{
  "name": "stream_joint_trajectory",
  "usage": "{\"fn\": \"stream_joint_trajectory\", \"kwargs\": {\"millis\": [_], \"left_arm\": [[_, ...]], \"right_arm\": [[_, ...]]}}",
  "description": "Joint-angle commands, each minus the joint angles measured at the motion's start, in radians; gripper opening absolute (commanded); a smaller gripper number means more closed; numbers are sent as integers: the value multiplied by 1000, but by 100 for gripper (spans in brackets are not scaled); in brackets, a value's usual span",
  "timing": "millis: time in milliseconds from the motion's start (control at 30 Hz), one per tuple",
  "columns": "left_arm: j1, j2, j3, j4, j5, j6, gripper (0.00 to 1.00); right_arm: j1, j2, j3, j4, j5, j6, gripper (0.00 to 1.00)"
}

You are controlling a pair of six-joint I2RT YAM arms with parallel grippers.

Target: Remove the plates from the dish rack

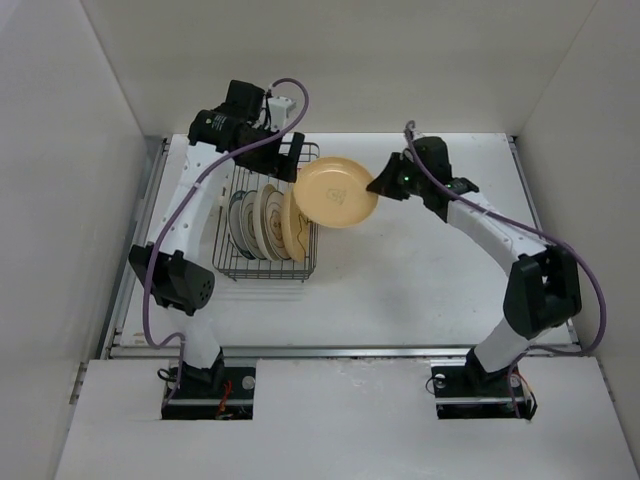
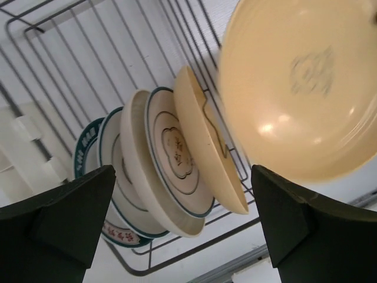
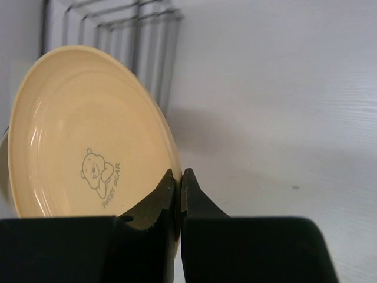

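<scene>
The robot needs to carry the tan plate in its right gripper away from the rack next, and down onto the white table beside the rack (image 1: pixel 262 272), since that open table is clear.
My right gripper (image 3: pixel 178 174) is shut on the rim of a tan plate (image 3: pixel 88 135) with a bear motif, holding it in the air just right of the dish rack (image 1: pixel 262 272). In the top view that plate (image 1: pixel 335 193) hangs near the rack's far right corner, pinched by the right gripper (image 1: pixel 381 184). Several plates (image 1: pixel 264 222) stand on edge in the rack: white ones with dark rims (image 2: pixel 175 150) and a tan one (image 2: pixel 203 138). My left gripper (image 2: pixel 182 177) is open above the rack's far end, nothing between its fingers. The held plate (image 2: pixel 306 82) shows blurred at upper right.
The white table (image 1: pixel 420 280) stretches right of the rack. White walls enclose the workspace on the left, back and right. A metal rail (image 1: pixel 350 350) runs along the table's near edge. The left arm (image 1: pixel 190 215) reaches along the rack's left side.
</scene>
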Motion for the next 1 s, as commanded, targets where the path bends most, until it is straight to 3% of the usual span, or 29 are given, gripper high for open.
{"fn": "stream_joint_trajectory", "kwargs": {"millis": [0, 100, 267, 300, 500, 633, 667, 700, 733, 767, 800, 833, 933, 967], "left_arm": [[8, -99, 34, 6, -142, 22, 100], [51, -109, 5, -3, -246, 22, 100], [128, -119, -95, -40, -302, 22, 100], [139, -108, -116, -40, -313, 33, 98], [182, -36, -172, -132, -251, 53, 64], [182, -13, -205, -144, -204, 53, 62], [182, -13, -216, -132, -217, 53, 61], [182, -13, -235, -123, -254, 53, 54], [182, -4, -235, -123, -254, 53, 54], [182, -4, -235, -123, -254, 53, 53], [182, -4, -235, -123, -245, 53, 53], [182, -4, -235, -123, -236, 53, 53], [182, 9, -244, -123, -214, 53, 49], [182, 18, -244, -123, -214, 53, 43]], "right_arm": [[-99, -79, -43, -34, 256, 145, 0], [-168, -79, -66, -128, 402, 185, 0], [-243, -40, -148, -158, 514, 234, 0], [-243, -24, -149, -158, 526, 234, 0], [-275, 111, -129, -216, 609, 254, 0], [-285, 151, -104, -216, 609, 254, 0], [-285, 166, -93, -227, 609, 254, 7], [-285, 175, -93, -236, 609, 254, 24], [-285, 175, -93, -236, 609, 254, 24], [-285, 175, -93, -236, 609, 254, 34], [-285, 175, -93, -236, 609, 245, 57], [-285, 175, -93, -236, 620, 245, 65], [-285, 157, -93, -236, 629, 225, 70], [-285, 146, -93, -236, 629, 225, 70]]}}
